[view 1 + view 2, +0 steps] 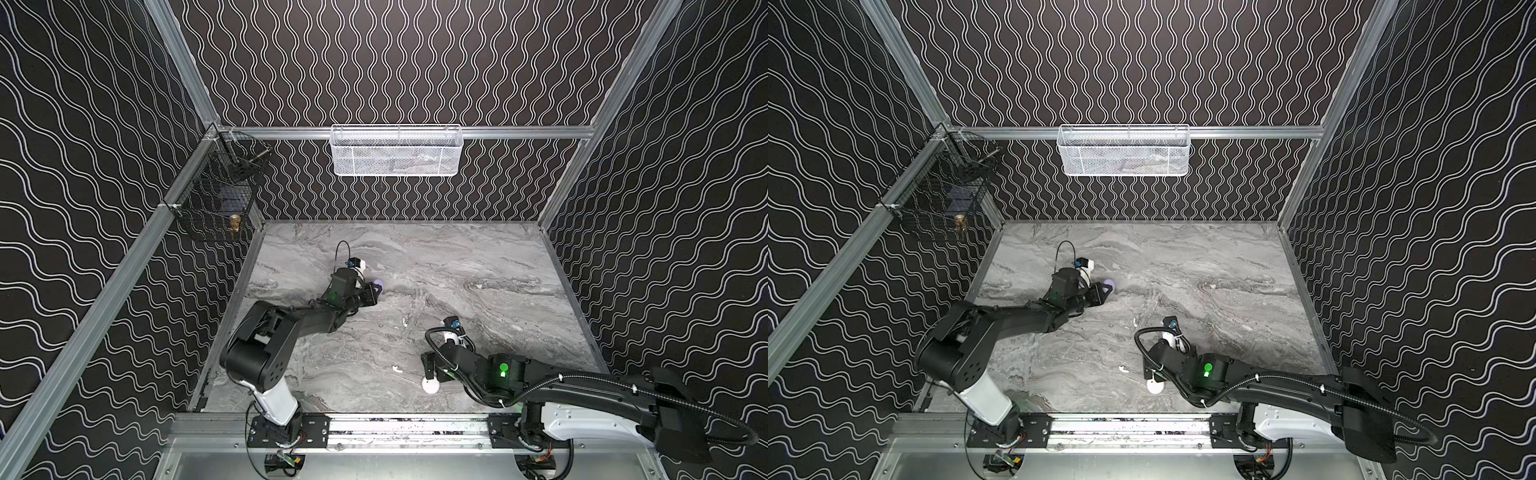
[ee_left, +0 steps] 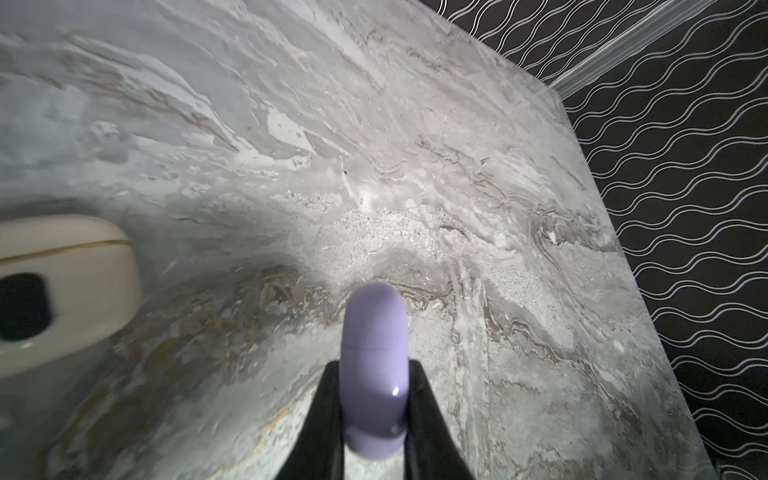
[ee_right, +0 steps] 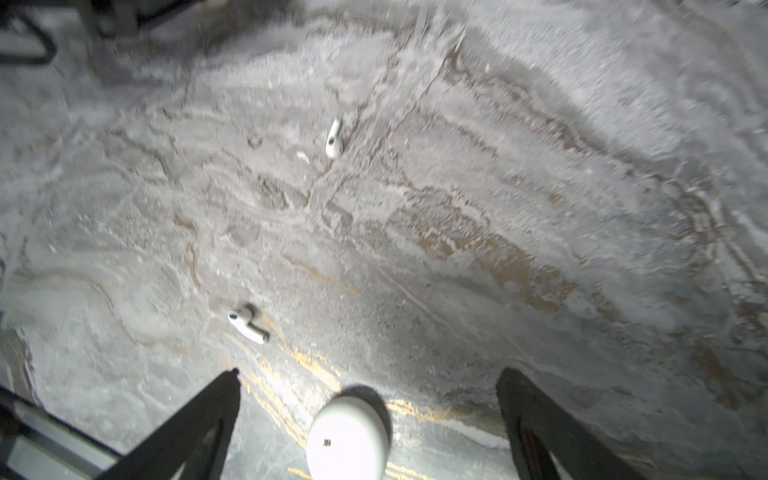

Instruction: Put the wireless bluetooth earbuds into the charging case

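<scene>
I will next use my left gripper to bring the closed lavender charging case (image 2: 374,332) down onto the bare marble just below it, clear of the cream case, and let go.
My left gripper (image 2: 374,386) is shut on a closed lavender charging case (image 2: 374,332), held just above the marble table at mid left in both top views (image 1: 377,286) (image 1: 1109,285). My right gripper (image 3: 368,415) stands open near the front of the table. A closed white case (image 3: 347,440) rests on the table between its fingers and touches neither. It also shows in both top views (image 1: 431,386) (image 1: 1155,387). Two white wireless bluetooth earbuds lie loose on the table: one (image 3: 247,324) (image 1: 397,368) close to the right gripper, the other (image 3: 333,139) (image 1: 403,321) farther back.
A cream rounded case (image 2: 83,286) with a dark hole lies beside the left gripper. A white mesh basket (image 1: 395,151) hangs on the back wall and a black wire basket (image 1: 216,195) on the left wall. Patterned walls enclose the table (image 1: 498,270).
</scene>
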`<state>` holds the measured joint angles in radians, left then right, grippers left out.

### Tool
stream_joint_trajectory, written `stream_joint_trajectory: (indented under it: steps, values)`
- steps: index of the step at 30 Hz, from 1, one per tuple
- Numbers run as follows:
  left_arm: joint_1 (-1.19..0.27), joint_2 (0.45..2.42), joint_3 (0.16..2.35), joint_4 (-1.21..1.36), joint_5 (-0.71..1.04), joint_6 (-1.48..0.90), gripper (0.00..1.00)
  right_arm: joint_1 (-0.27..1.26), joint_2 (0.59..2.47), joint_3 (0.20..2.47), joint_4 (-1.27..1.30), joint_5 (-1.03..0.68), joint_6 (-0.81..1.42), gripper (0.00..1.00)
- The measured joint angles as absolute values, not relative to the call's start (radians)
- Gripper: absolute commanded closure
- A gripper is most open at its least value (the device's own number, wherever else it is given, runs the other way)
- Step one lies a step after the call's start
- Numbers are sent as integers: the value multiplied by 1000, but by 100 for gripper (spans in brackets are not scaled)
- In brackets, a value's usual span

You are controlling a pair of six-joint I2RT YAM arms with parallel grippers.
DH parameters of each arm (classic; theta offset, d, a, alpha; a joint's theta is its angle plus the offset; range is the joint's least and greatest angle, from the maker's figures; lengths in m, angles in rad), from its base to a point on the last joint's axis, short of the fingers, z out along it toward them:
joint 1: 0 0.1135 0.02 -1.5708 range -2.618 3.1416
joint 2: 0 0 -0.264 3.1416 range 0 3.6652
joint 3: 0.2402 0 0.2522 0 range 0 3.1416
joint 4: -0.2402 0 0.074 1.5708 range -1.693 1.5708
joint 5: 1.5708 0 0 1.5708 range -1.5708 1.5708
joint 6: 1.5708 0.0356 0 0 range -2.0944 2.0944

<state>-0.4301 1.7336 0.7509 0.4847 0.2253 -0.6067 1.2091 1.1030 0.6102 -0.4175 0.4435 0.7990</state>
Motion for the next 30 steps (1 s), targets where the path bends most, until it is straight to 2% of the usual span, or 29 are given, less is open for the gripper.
stream_joint_trajectory:
  steps: [7,15,21,26,30]
  values:
    - [-431,1833,788,500,227,-625,99,1211,1225,627,-415,345,774,6]
    - [-426,1881,808,527,220,-625,85,1255,1335,636,-420,299,778,10]
    - [-420,1892,811,530,212,-625,57,1297,1366,646,-435,291,793,10]
    - [-418,1866,811,504,204,-614,28,1318,1372,657,-463,295,814,10]
    - [-417,1819,809,468,182,-593,16,1327,1387,663,-476,296,823,11]
